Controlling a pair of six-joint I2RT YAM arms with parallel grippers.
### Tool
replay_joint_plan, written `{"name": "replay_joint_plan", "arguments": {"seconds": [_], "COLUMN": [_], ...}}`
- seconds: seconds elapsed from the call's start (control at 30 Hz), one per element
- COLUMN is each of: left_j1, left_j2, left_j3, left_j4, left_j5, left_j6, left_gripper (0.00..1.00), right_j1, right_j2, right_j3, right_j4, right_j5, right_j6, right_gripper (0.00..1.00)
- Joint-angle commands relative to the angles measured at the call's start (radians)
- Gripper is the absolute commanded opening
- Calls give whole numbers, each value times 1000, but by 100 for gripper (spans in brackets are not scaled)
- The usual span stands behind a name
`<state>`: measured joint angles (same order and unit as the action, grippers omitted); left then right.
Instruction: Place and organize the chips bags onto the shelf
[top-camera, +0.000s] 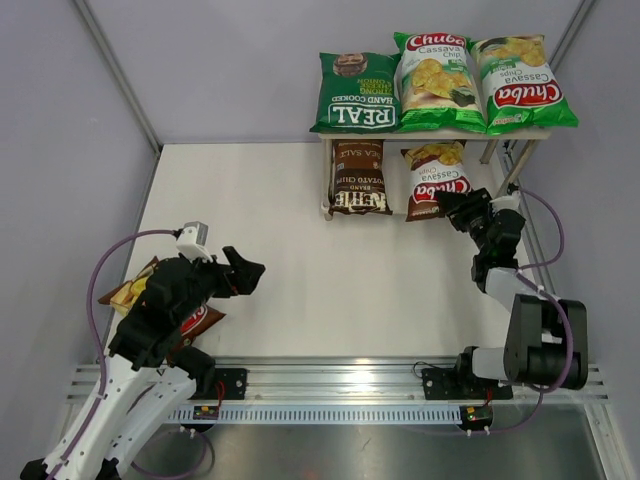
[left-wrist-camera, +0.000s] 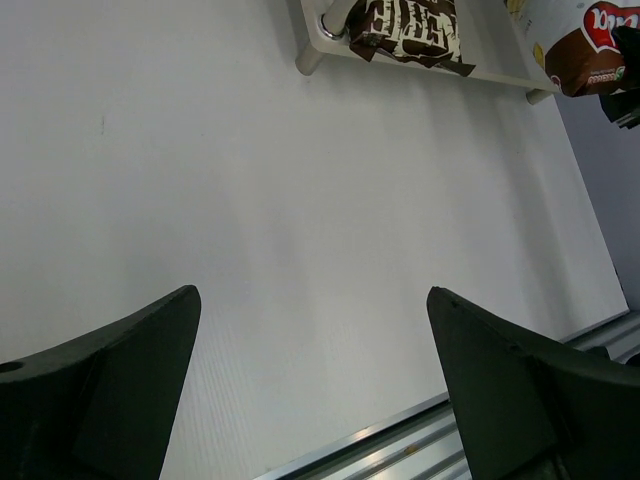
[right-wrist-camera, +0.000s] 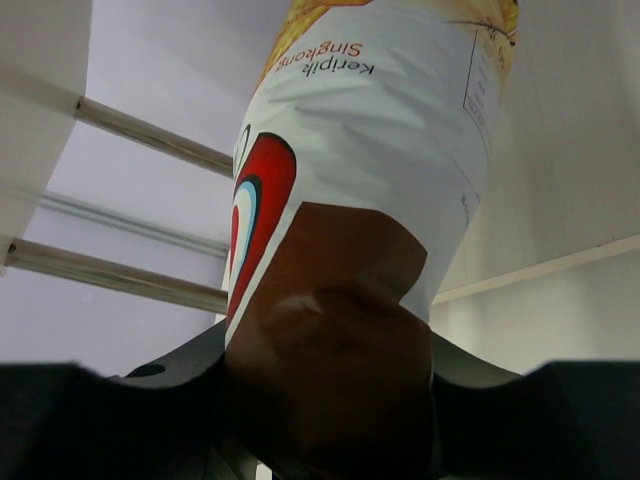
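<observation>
A part of the lower board (top-camera: 398, 184) is bare beside the Kettle bag. My right gripper will next move outward and toward the Kettle bag, then let go of the brown-red Chuba bag.
The shelf (top-camera: 520, 133) stands at the far right. Its top board holds the dark green REAL bag (top-camera: 357, 92) and two light green Chuba bags (top-camera: 437, 68) (top-camera: 520, 82). On the lower board lies the dark brown Kettle bag (top-camera: 359, 178), and a brown-red Chuba bag (top-camera: 437, 178) is held just above the board. My right gripper (top-camera: 452, 206) is shut on the near end of this Chuba bag (right-wrist-camera: 340, 290), which fills the right wrist view. My left gripper (top-camera: 250, 272) is open and empty above the table. The second brown-red Chuba bag (top-camera: 200, 320) lies mostly hidden under my left arm.
Walls close the table in on the left, back and right. An aluminium rail (top-camera: 330, 375) runs along the near edge. The left wrist view shows the Kettle bag (left-wrist-camera: 405, 25) on the lower board (left-wrist-camera: 480, 78). Silver shelf legs (right-wrist-camera: 150, 135) show left of the held bag.
</observation>
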<state>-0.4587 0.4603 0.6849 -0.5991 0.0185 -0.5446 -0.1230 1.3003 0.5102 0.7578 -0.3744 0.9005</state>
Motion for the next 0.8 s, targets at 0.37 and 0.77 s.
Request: {"name": "replay_joint_plan", "arguments": {"seconds": [0.37, 0.77], "left_j1": [-1, -1], "left_j2": [5, 5], "left_j3": [56, 59], "left_j4": [7, 5], "left_j5": [77, 63], "left_j6": [66, 64], "left_gripper": [99, 99], "right_j1": [-46, -29], "right_j2": [404, 537], "right_j3": [45, 86], "right_j4": [514, 509], "right_j5": [-152, -9], "right_j6": [84, 98], "right_gripper": [21, 30]}}
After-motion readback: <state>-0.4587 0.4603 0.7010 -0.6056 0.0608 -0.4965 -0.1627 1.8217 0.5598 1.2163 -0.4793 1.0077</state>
